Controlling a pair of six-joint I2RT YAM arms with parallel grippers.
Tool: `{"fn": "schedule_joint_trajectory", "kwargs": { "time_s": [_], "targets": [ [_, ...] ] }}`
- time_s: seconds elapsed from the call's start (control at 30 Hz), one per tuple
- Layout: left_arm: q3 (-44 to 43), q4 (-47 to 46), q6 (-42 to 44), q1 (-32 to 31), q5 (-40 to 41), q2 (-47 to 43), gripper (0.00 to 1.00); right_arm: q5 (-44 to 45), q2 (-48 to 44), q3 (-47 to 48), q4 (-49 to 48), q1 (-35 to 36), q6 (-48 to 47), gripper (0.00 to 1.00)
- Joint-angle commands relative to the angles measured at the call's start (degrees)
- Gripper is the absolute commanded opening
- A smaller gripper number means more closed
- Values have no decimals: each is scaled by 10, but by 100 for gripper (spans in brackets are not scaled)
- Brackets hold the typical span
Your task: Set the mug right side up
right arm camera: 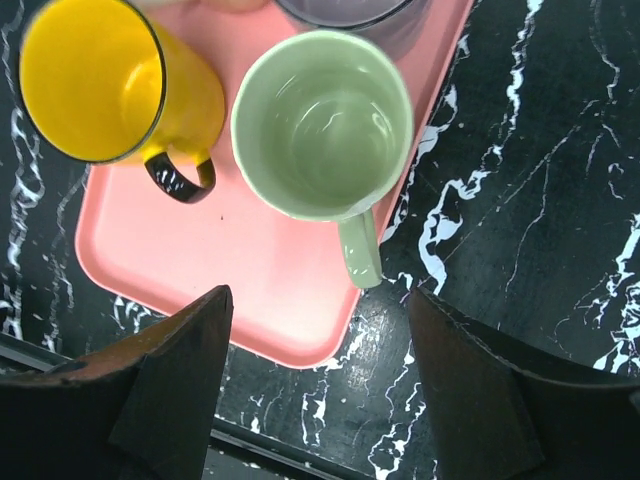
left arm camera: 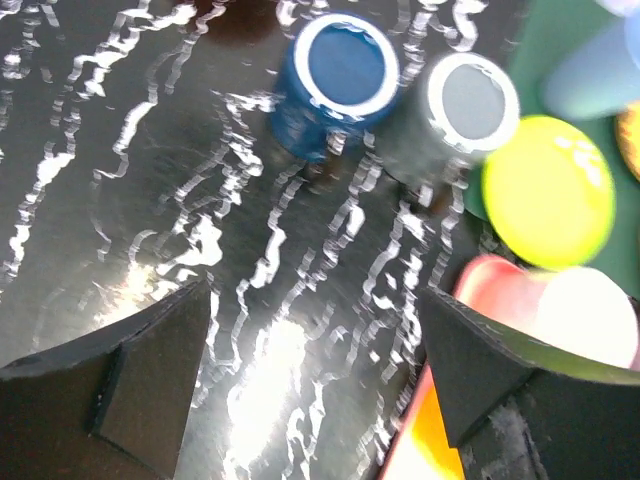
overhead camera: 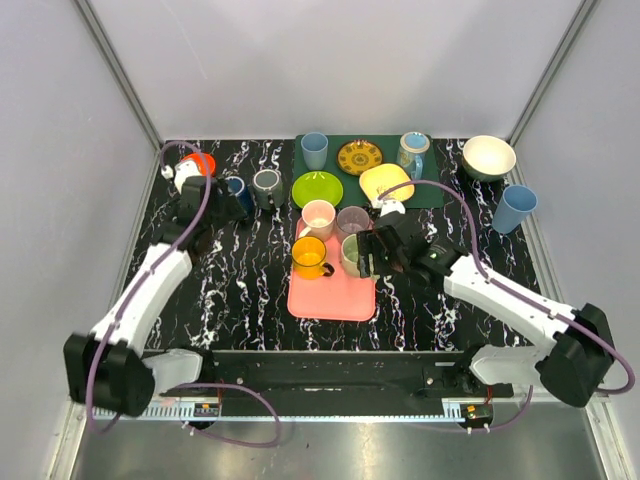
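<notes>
The robot will next bring its open right gripper down and toward the pale green mug [right arm camera: 320, 125], over its jutting handle [right arm camera: 361, 253], because the handle points toward the gap between the gripper's fingers.
A pale green mug [right arm camera: 320, 125] stands upright, mouth up and empty, at the right edge of the pink tray [right arm camera: 230, 270]. Its handle points over the tray's near-right edge. My right gripper [right arm camera: 320, 300] is open just above and near the handle, holding nothing. In the top view it [overhead camera: 375, 250] hovers at the mug [overhead camera: 352, 253]. My left gripper [left arm camera: 315, 290] is open and empty over bare table, short of a blue mug [left arm camera: 345, 70] and a grey mug [left arm camera: 470, 100]. Those two stand upside down.
A yellow mug [right arm camera: 95, 80] stands upright on the tray, with a pink cup [overhead camera: 318, 215] and a clear glass [overhead camera: 352, 220] behind. A green bowl [overhead camera: 316, 188], a yellow plate [overhead camera: 385, 182], a blue cup [overhead camera: 513, 208] and a cream bowl [overhead camera: 488, 157] stand further back.
</notes>
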State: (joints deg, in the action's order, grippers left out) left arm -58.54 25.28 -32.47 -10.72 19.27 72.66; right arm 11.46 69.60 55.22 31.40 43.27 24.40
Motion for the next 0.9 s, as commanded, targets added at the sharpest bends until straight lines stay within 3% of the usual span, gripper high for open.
{"fn": "schedule_joint_trajectory", "kwargs": {
  "time_s": [0.0,0.2,0.4,0.6,0.87],
  "targets": [
    [70,8,-33,-96,4,-101,89,26,18,27,-15,39,-39,76],
    [150,24,-80,-210,-6,-209,96,76,76,47,33,39,-75,75],
    [186,26,-80,-219,-29,-267,92,99,134,66,45,38,-95,72],
    [181,34,-68,-219,-42,-289,92,116,189,109,44,38,-112,57],
    [183,36,-60,-219,-55,-297,91,91,229,132,44,22,-133,56]
  ]
}}
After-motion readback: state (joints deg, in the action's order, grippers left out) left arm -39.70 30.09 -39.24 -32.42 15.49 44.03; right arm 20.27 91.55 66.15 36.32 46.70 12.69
